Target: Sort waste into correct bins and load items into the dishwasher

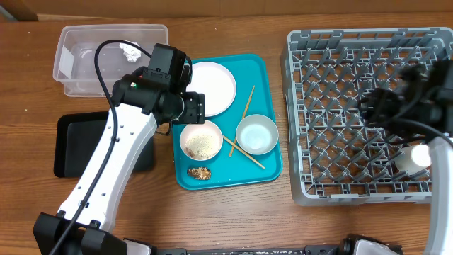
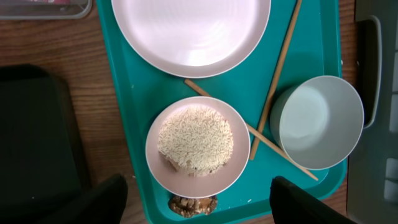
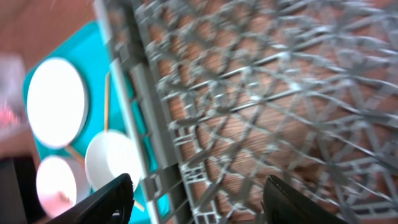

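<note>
The left gripper shifts toward the pale blue bowl next, before lowering to the white bowl's rim, as empty tray on that side leaves finger room.
The white plate (image 1: 212, 86), a white bowl of rice (image 1: 202, 139), a pale blue bowl (image 1: 257, 134), two chopsticks (image 1: 248, 103) and the brown food lump (image 1: 199, 173) lie on the teal tray (image 1: 265, 67). My left gripper (image 1: 192, 108) hovers open and empty high above the rice bowl (image 2: 198, 143). My right gripper (image 1: 379, 106) is open and empty over the grey dish rack (image 1: 340, 42); its view is blurred (image 3: 199, 202). A small white cup (image 1: 413, 159) stands in the rack. The tissue ball (image 1: 130, 52) lies in the clear tub (image 1: 106, 35). The red wrapper is partly seen in the tub.
The black tray (image 1: 71, 145) lies left of the teal tray, partly under my left arm. The rack's grey wall (image 3: 143, 124) stands close to the teal tray's right edge. Bare wooden table shows along the front.
</note>
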`<state>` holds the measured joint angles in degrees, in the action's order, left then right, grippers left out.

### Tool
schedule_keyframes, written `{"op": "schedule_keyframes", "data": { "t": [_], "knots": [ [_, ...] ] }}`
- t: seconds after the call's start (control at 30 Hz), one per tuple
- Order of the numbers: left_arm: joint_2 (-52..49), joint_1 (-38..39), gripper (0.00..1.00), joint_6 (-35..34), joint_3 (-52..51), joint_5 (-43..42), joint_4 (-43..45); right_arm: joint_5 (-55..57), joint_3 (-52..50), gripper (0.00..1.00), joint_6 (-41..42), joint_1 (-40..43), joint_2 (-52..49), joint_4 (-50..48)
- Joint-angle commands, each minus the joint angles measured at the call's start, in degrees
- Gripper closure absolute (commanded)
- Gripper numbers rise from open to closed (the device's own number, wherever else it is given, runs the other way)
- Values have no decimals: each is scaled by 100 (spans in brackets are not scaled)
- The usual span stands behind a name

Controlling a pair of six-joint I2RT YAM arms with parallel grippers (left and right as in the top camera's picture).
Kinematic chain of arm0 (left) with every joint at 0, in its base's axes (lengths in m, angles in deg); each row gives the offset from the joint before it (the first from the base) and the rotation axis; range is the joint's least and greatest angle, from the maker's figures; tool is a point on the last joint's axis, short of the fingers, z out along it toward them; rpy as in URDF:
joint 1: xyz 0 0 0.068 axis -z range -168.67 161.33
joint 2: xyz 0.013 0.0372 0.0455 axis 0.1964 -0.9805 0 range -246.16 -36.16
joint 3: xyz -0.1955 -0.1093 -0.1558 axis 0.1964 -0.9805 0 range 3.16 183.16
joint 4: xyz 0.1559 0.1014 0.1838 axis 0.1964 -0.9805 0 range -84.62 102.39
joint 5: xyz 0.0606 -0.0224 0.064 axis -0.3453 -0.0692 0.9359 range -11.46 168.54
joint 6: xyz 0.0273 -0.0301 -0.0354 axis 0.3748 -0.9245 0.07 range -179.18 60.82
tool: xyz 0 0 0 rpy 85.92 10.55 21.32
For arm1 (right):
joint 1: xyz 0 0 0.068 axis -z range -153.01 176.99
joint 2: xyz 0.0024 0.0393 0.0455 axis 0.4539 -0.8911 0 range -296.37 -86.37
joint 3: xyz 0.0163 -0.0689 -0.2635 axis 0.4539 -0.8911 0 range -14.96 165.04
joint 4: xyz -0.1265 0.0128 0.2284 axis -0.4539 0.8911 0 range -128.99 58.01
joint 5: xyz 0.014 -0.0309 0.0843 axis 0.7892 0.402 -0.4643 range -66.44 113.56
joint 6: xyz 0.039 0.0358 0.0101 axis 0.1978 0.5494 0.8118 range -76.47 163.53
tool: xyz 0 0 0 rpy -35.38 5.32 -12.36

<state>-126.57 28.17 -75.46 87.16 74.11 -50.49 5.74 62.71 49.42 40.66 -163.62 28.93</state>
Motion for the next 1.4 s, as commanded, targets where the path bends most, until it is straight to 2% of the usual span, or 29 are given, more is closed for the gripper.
{"op": "schedule_keyframes", "data": {
  "t": [0.0,0.2,0.43,0.63,1.1,1.37],
  "knots": [
    [46,7,25,83,48,39,-48,175,109,31,-144,-516,37,-33],
    [33,94,27,-184,26,35,-72,238,105,25,-146,-1019,35,-9],
    [-118,531,28,-221,-256,48,162,254,105,3,-144,-1056,35,55],
    [-505,929,28,-214,-341,348,249,256,105,3,-146,-1056,35,55],
    [-1840,1464,30,-190,-341,380,243,258,105,2,-146,-1056,35,55],
    [-2334,1480,43,-190,-341,382,326,258,105,2,-146,-1056,35,57]
  ]
}}
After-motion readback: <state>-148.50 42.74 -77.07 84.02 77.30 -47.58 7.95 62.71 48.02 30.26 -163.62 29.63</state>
